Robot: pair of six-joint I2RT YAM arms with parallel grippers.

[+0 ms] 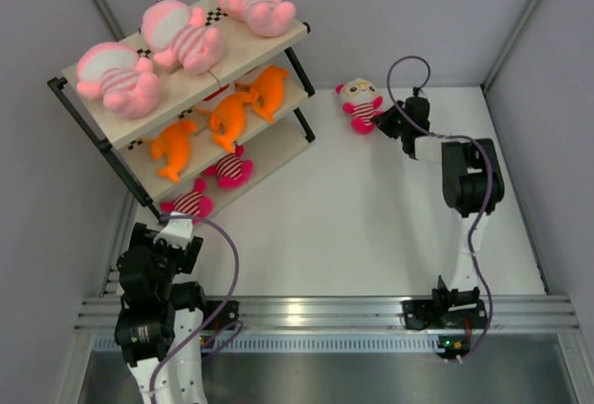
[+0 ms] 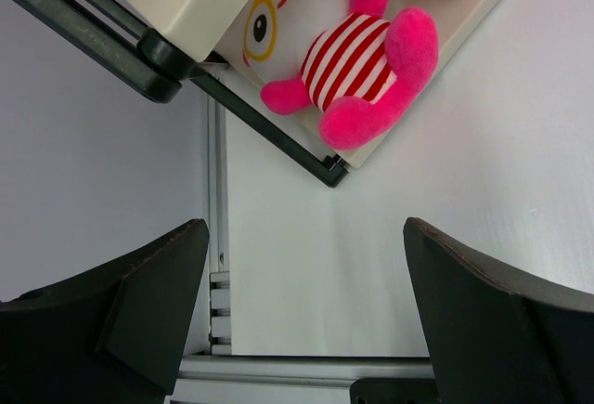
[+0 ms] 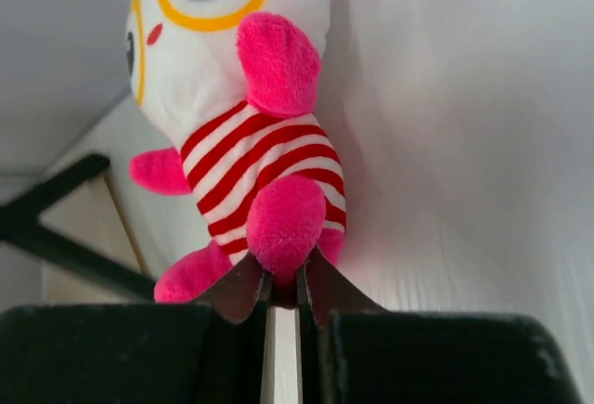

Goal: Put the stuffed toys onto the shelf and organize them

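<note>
My right gripper is to lift the magenta striped doll next and carry it toward the shelf (image 1: 243, 53), onto the free far end of the bottom board.
The shelf (image 1: 243, 53) stands at the far left, tilted in view. Three pale pink toys (image 1: 181, 34) lie on its top board, three orange ones (image 1: 229, 118) on the middle board, and two magenta striped dolls (image 1: 230, 169) on the bottom board; one of these dolls (image 2: 348, 56) fills the top of the left wrist view. A third striped doll (image 1: 360, 102) with a cream bespectacled face is held up off the table, to the right of the shelf. My right gripper (image 3: 283, 288) is shut on a pink leg of that doll (image 3: 246, 144). Near the shelf's front corner my left gripper (image 2: 306, 320) hangs open and holds nothing.
The shelf's black frame (image 2: 269, 130) crosses just ahead of my left gripper. An aluminium rail (image 1: 316, 316) runs along the near table edge. Grey walls close in the left, right and far sides.
</note>
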